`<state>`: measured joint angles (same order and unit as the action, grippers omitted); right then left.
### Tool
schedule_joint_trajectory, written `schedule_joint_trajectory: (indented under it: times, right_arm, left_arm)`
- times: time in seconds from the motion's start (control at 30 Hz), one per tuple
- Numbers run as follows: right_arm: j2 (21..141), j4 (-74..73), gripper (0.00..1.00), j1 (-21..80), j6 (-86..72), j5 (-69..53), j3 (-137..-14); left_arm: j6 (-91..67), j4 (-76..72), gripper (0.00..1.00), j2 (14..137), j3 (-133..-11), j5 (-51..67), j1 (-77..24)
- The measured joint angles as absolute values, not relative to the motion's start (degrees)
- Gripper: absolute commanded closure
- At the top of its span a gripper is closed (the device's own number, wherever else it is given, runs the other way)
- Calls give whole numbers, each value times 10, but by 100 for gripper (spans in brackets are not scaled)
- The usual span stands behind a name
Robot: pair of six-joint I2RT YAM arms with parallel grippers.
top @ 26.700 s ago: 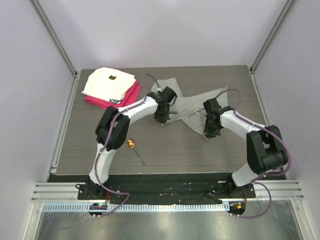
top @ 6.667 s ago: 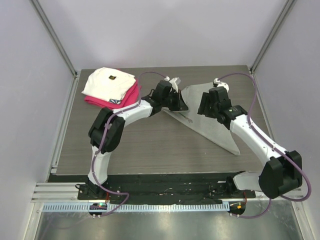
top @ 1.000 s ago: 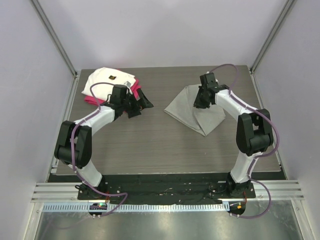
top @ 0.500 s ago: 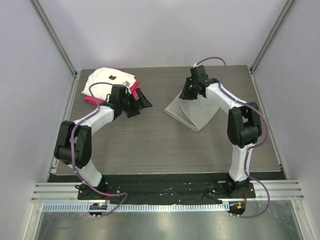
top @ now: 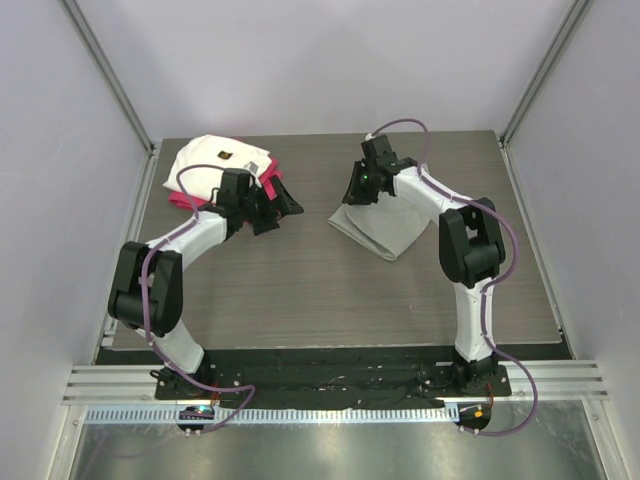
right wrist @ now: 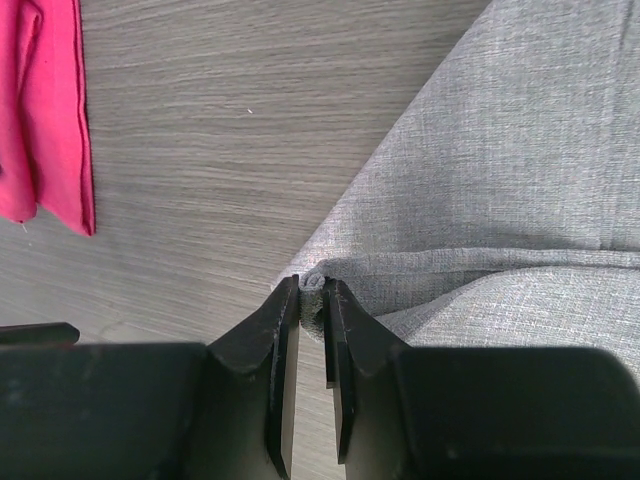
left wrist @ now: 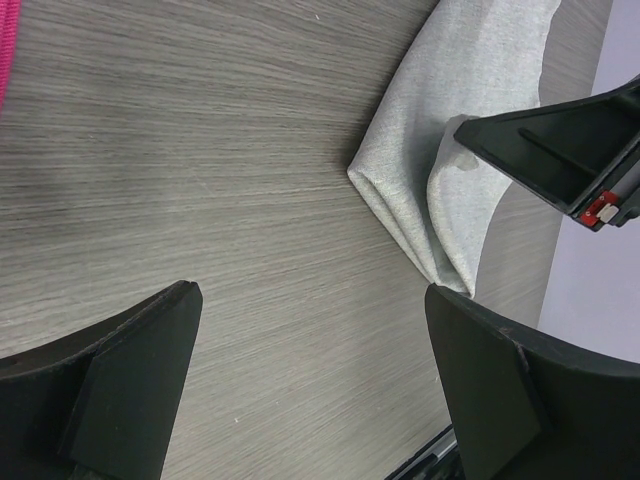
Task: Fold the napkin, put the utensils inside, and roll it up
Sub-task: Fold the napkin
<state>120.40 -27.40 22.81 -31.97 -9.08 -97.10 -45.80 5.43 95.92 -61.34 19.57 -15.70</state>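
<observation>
My left gripper moves open to the right in the top view and down around the napkin's nearest corner (top: pixel 335 219) (left wrist: pixel 358 173) next, since that corner points toward its fingers.
The light-grey napkin (top: pixel 388 230) lies folded on the table right of centre, its left corner pointing at the left arm. My right gripper (top: pixel 358 192) is over that left corner, shut on a small bunch of napkin cloth (right wrist: pixel 335 282) pinched between its jaws (right wrist: pixel 312 288). In the left wrist view the napkin (left wrist: pixel 440 150) shows its folded edge, with the right gripper's fingers (left wrist: pixel 550 150) over it. My left gripper (top: pixel 285 208) hovers open and holds nothing (left wrist: pixel 308 292), left of the napkin. The utensils are hidden from view.
A folded white cloth (top: pixel 215 160) with a small dark mark lies on a magenta-red cloth (top: pixel 272 182) at the back left, just behind the left gripper. The magenta cloth (right wrist: pixel 45 110) also shows in the right wrist view. Metal rails run along the table's near edge (top: pixel 330 385).
The right gripper has swung left across the napkin with cloth in its jaws, drawing the napkin's top layer leftward. The left arm has risen and moved toward the white and magenta cloths, its gripper opening.
</observation>
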Motion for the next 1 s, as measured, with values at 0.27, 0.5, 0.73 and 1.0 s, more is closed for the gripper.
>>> schedule_joint_trajectory:
  times: [0.27,0.5,0.73,1.0]
  right_arm:
    - [1207,-275,51,239,-313,-94,-971]
    - [1213,-290,34,239,-290,-105,-991]
    - [1189,-301,33,239,-241,-83,-999]
    - [1085,-322,30,239,-211,-30,-889]
  left_arm:
    - [-458,55,0,966,-621,199,-157]
    - [-458,54,0,995,-638,208,-157]
    - [-460,54,0,1052,-685,215,-163]
    - [-476,31,2,1168,-806,239,-193]
